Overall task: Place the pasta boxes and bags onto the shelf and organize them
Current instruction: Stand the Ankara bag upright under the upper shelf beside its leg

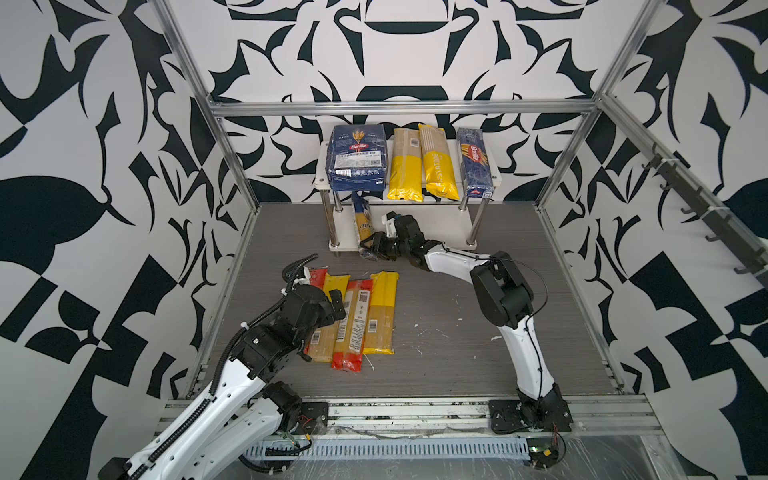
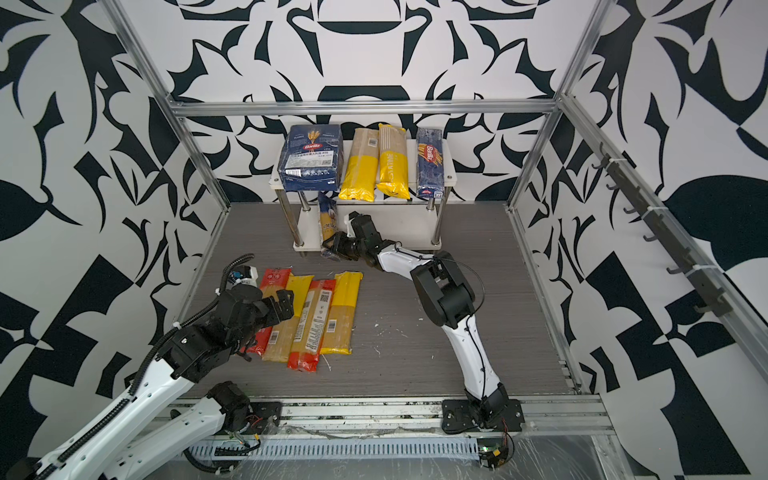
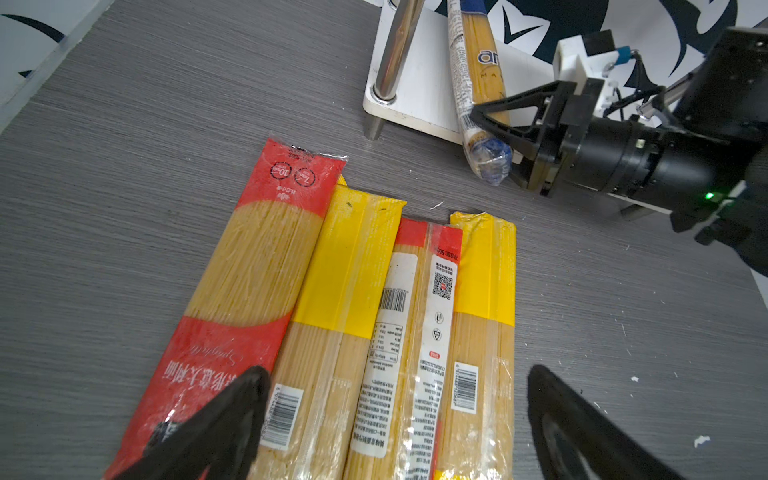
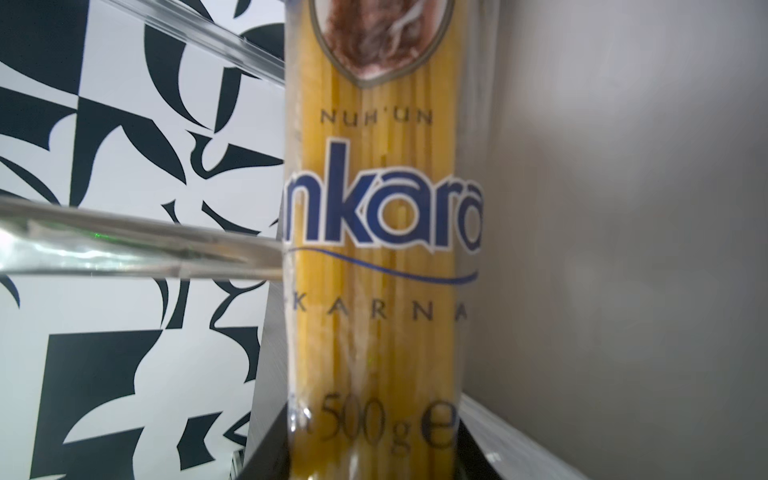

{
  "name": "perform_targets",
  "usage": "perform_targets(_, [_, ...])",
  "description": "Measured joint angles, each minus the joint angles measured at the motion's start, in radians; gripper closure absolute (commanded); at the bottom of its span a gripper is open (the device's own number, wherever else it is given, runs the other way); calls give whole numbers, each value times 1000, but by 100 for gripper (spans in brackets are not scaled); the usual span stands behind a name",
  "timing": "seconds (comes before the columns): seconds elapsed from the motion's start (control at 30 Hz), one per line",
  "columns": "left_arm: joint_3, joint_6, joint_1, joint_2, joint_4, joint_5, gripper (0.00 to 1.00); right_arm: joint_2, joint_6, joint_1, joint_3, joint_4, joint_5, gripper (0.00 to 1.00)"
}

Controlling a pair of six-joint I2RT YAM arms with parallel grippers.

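Note:
The part of the bare board (image 1: pixel 345 229) beside the shelf's post under the wide Barilla pack (image 1: pixel 357 160) is empty, so the robot's right gripper will move the ankara bag there next and release it.
The shelf (image 1: pixel 321 182) stands at the back. Its top board carries the wide Barilla pack (image 1: pixel 357 160), two yellow bags (image 1: pixel 406 166) (image 1: pixel 438 166) and the narrow Barilla box (image 1: pixel 476 162). My right gripper (image 1: pixel 370 249) is shut on the near end of the blue-topped "ankara" bag (image 1: pixel 360 222) (image 4: pixel 382 216). That bag lies along the lower board's left side, under the top board. Several red and yellow bags (image 1: pixel 382 316) (image 3: pixel 345 282) lie side by side on the table. My left gripper (image 3: pixel 397 374) hovers open over them, its fingers (image 3: pixel 245 399) spread wide.
Chrome posts (image 1: pixel 332 220) (image 1: pixel 478 222) hold the shelf boards. Aluminium frame rails (image 1: pixel 399 107) run round the table. A rail of hooks (image 1: pixel 685 195) lines the right wall. Small white crumbs (image 1: pixel 428 330) dot the grey tabletop.

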Motion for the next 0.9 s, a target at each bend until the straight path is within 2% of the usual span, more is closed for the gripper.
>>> perform_targets(0.13, [-1, 0, 4, -20, -1, 3, 1, 66, 11, 25, 98, -14, 18, 83])
perform_targets(0.2, [-4, 0, 5, -35, -2, 3, 1, 93, 21, 37, 136, -14, 23, 79])
perform_targets(0.23, [-5, 0, 5, -41, -4, 3, 0, 101, 25, 42, 149, -16, 27, 76])
perform_targets(0.33, [-6, 0, 5, -64, -15, 2, 1, 113, 39, 52, 171, -24, 53, 54])
perform_targets(0.4, [-6, 0, 5, -82, -25, 2, 0, 115, 48, 53, 173, -19, 59, 48])
perform_targets(0.63, [-15, 0, 6, -131, -35, 2, 0, 113, 46, 58, 174, -3, 84, 38])
perform_targets(0.77, [-17, 0, 6, -132, -42, 2, 1, 97, 31, 58, 163, 6, 95, 26])
perform_targets(0.9, [-17, 0, 6, -134, -48, 3, 0, 45, 24, 58, 129, 27, 106, 25])
